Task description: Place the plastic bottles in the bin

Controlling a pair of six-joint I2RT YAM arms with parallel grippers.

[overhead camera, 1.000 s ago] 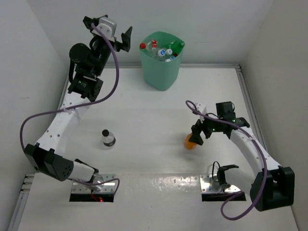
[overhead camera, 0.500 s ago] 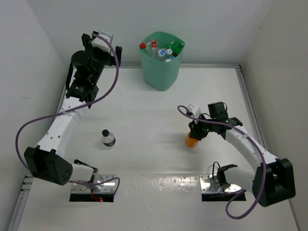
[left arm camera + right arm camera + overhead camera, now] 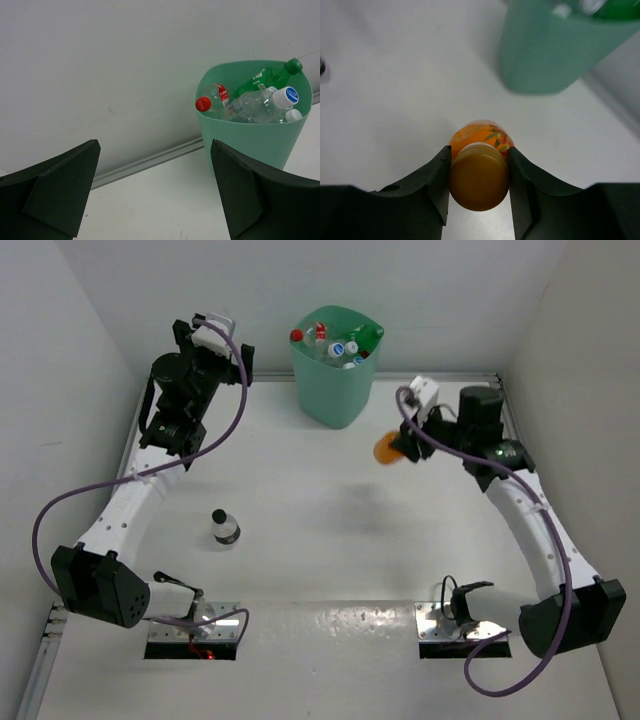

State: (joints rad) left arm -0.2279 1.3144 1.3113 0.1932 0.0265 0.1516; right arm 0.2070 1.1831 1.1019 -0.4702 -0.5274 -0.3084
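My right gripper should next lift the orange bottle (image 3: 386, 451), move it away from my base, then over the mint-green bin's open top.
My right gripper (image 3: 479, 172) is shut on the orange bottle (image 3: 479, 175), its fingers clamping the orange cap; in the top view the orange bottle (image 3: 386, 451) hangs above the table, just right of the mint-green bin (image 3: 334, 380). The bin (image 3: 252, 140) holds several bottles: a green one (image 3: 270, 77), clear ones with red (image 3: 202, 103) and blue caps. A clear bottle with a black cap (image 3: 225, 528) stands on the table at the left. My left gripper (image 3: 222, 348) is open and empty, raised left of the bin.
White walls close in the table on three sides, with a rail (image 3: 505, 430) along the back and right edges. The bin (image 3: 555, 50) fills the upper right of the right wrist view, close ahead of the held bottle.
My right gripper closed on the orange bottle, lifted it off the table and carried it back toward the bin. The left arm drew back slightly to the left.
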